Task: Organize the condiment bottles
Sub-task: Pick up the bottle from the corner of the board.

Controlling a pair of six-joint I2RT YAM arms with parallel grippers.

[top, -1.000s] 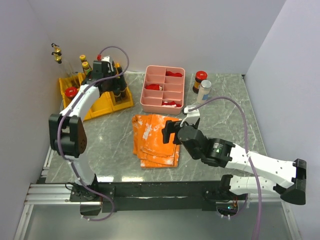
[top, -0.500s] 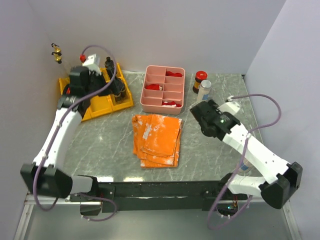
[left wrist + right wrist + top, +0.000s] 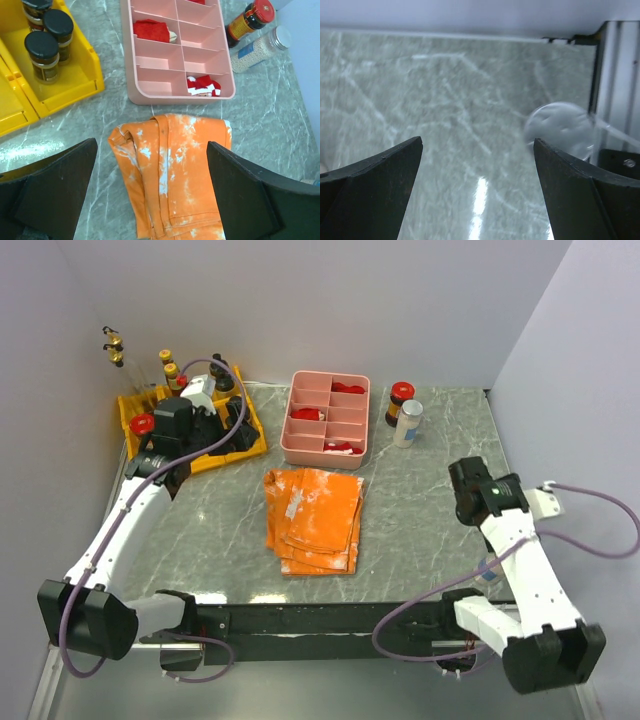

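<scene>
The round silver lid sits below, to the gripper's right in the wrist view, so the robot's right gripper will shift toward the metal bar and down around that lid.
Two condiment bottles stand right of the pink tray: a dark one with a red cap and a clear one with a silver cap. Several more bottles stand in the yellow bins, among them black-capped jars and a red-capped one. A round silver lid shows near the table's front right edge. My left gripper is open and empty above the orange cloth's left part. My right gripper is open and empty over bare marble.
The pink divided tray holds red pieces at the back middle. The orange folded cloth lies in the middle. Two small bottles show up at the far left wall. A metal rail runs along the table edge.
My left gripper drew back from over the yellow bins toward the cloth. My right arm swung right and nearer, away from the two bottles at the back.
</scene>
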